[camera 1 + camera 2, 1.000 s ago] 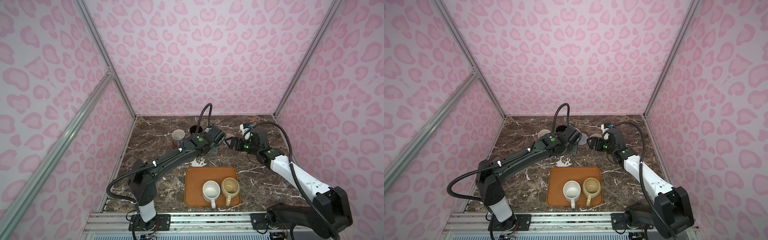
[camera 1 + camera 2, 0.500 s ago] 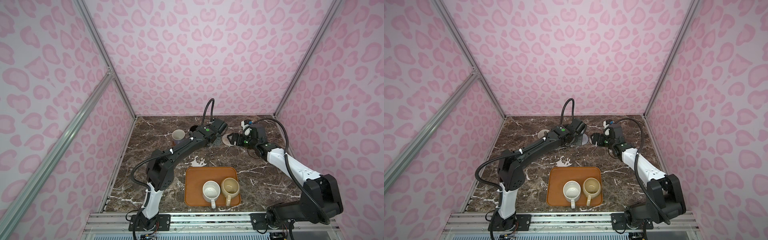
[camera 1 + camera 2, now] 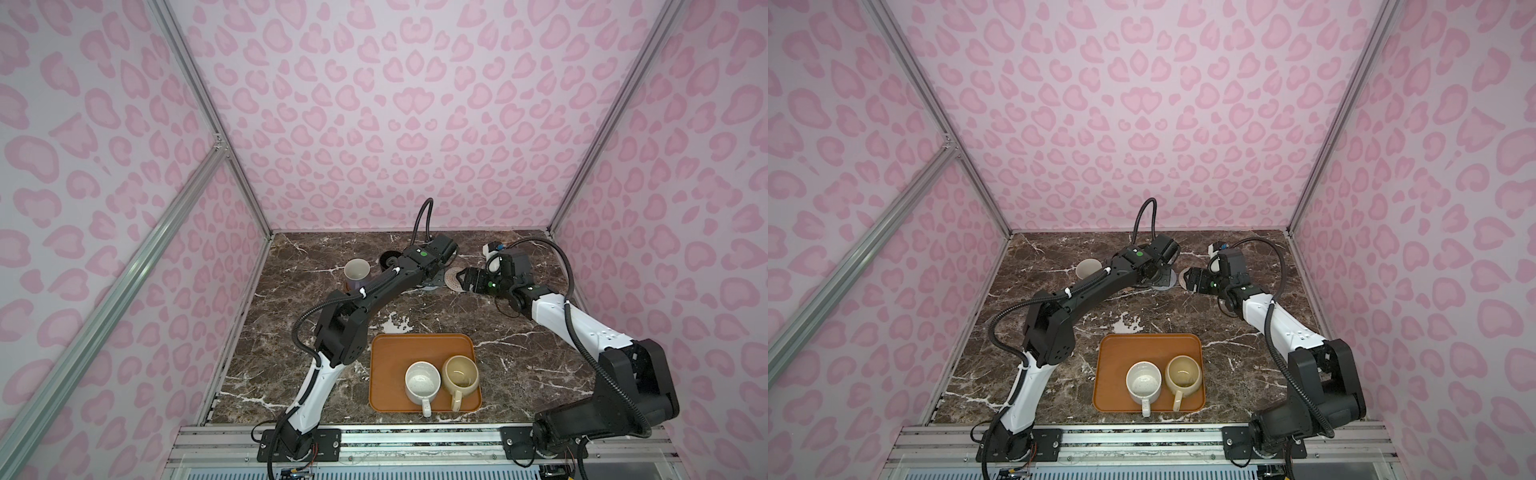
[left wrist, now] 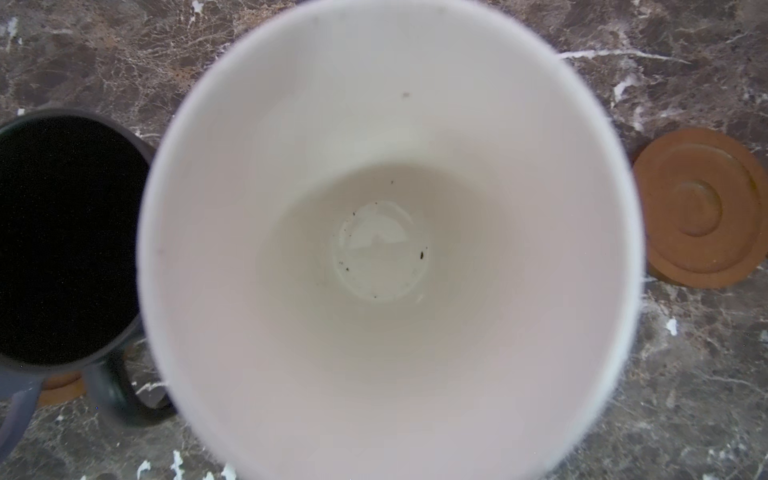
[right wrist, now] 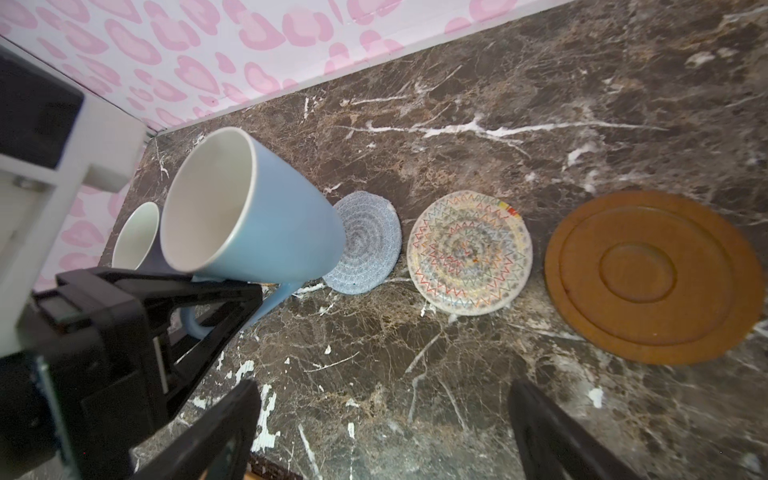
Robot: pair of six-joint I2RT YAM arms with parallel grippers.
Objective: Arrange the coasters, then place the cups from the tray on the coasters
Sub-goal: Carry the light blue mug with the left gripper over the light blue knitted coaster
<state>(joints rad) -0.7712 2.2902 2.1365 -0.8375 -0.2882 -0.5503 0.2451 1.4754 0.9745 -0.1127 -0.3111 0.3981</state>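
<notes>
The left gripper lowers the light blue cup onto the grey-blue woven coaster [image 3: 1165, 284] next and releases the cup's handle, since the coaster lies empty below the gripper.
My left gripper [image 5: 224, 316] is shut on the handle of the light blue cup [image 5: 253, 208]. The cup's base is at the grey-blue woven coaster [image 5: 365, 245]; I cannot tell whether it touches. The left wrist view looks straight into that cup [image 4: 386, 249]; my own fingers are hidden there. Beside it are the cream woven coaster [image 5: 469, 249] and a brown wooden coaster [image 5: 652, 274]. My right gripper [image 5: 382, 428] is open and holds nothing, low over the marble near the cream coaster [image 3: 453, 279]. The tray [image 3: 386, 353] holds the speckled white cup [image 3: 422, 382] and the beige cup [image 3: 459, 374].
The black cup [image 4: 62, 237] stands on a brown coaster [image 4: 62, 390] right next to the held cup. The lavender cup [image 3: 357, 272] stands further left. The pink back wall [image 5: 208, 62] is close behind the row. Both arms meet at the back of the table [image 3: 519, 361].
My left arm has stretched further toward the back with the light blue cup still in its grip. The right arm has shifted a little, still sharply bent; its gripper stays open near the cream coaster.
</notes>
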